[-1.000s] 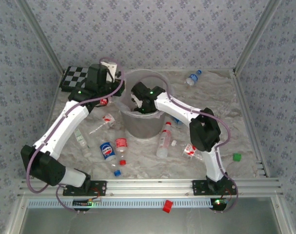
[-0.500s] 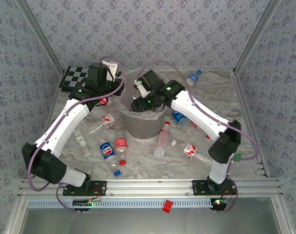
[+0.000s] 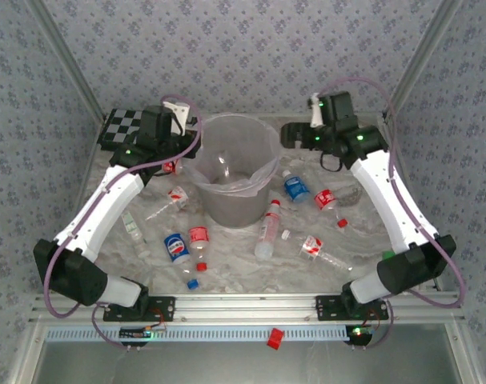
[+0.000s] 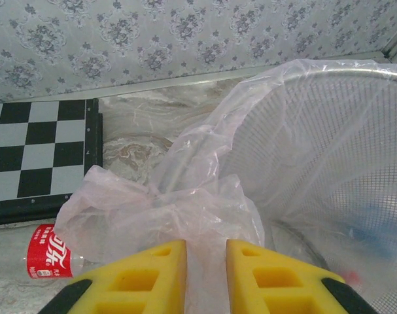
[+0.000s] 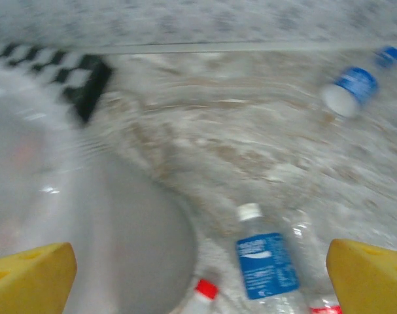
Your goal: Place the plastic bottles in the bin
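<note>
I need to reach my right gripper outward and lower next, and turn its open fingers across the blue-label bottle near the back wall, because that bottle lies slanted on the tabletop.
The grey bin, lined with a clear bag, stands mid-table. My left gripper is at its left rim, shut on a bunched fold of the bag; in the left wrist view the film fills the narrow gap of the left gripper. My right gripper hangs open right of the bin with nothing between its fingers; the right gripper looks down on a blue-label bottle. Other plastic bottles lie around: a red-label one, a red-capped one, and a red-label one by the bin's left side.
A chequered board lies at the back left. More bottles with red and blue caps lie in front of the bin. Another blue-label bottle sits near the back wall. Metal rails frame the table.
The right arm has risen out of the bin and swung back to the right while its jaws opened wide. The left gripper has stayed on the bag.
</note>
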Controlling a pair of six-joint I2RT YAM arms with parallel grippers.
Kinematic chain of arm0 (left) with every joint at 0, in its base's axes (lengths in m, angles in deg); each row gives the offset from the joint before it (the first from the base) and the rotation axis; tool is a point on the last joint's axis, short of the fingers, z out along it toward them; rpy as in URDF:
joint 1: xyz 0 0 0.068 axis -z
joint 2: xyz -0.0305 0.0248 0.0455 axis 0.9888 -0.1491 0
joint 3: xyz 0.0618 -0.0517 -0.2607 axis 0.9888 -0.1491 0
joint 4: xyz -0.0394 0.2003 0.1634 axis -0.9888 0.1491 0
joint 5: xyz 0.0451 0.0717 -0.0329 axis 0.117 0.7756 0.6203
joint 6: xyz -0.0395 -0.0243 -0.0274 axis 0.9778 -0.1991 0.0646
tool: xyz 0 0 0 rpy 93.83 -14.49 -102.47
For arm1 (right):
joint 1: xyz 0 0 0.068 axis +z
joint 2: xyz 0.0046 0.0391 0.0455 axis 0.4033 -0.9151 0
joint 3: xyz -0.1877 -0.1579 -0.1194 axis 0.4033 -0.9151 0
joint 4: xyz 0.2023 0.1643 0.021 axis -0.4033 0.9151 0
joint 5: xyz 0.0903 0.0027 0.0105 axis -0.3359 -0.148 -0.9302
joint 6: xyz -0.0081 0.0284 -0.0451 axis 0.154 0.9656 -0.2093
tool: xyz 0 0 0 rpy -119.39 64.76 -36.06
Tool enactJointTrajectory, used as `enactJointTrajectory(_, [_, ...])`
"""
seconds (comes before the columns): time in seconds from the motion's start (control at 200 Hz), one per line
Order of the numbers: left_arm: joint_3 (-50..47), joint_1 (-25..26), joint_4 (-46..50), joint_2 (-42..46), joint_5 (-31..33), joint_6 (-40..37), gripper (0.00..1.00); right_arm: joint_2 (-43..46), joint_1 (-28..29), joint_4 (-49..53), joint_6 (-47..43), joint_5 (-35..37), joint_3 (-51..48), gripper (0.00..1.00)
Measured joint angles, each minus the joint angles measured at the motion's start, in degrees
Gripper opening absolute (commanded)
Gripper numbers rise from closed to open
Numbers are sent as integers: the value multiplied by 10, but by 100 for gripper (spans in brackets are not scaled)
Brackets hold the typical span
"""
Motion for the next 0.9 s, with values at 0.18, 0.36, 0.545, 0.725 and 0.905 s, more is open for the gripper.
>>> enactJointTrajectory(0.18, [-2, -3, -2, 2, -3, 0, 24, -56, -109, -42, 61, -3, -32, 100])
enactJointTrajectory(0.36, [-8, -3, -4, 7, -9, 0, 24, -203, -150, -76, 133, 7, 24, 100])
enactJointTrajectory(0.545, [-14, -3, -7, 12, -9, 0, 24, -393, -155, -68, 168, 11, 184, 100])
enactJointTrajectory(0.725, [-17, -3, -9, 16, -8, 0, 24, -464, -154, -86, 179, 7, 214, 100])
enactJointTrajectory(0.905, [-18, -3, -9, 16, -8, 0, 24, -523, -156, -102, 196, -10, 262, 100])
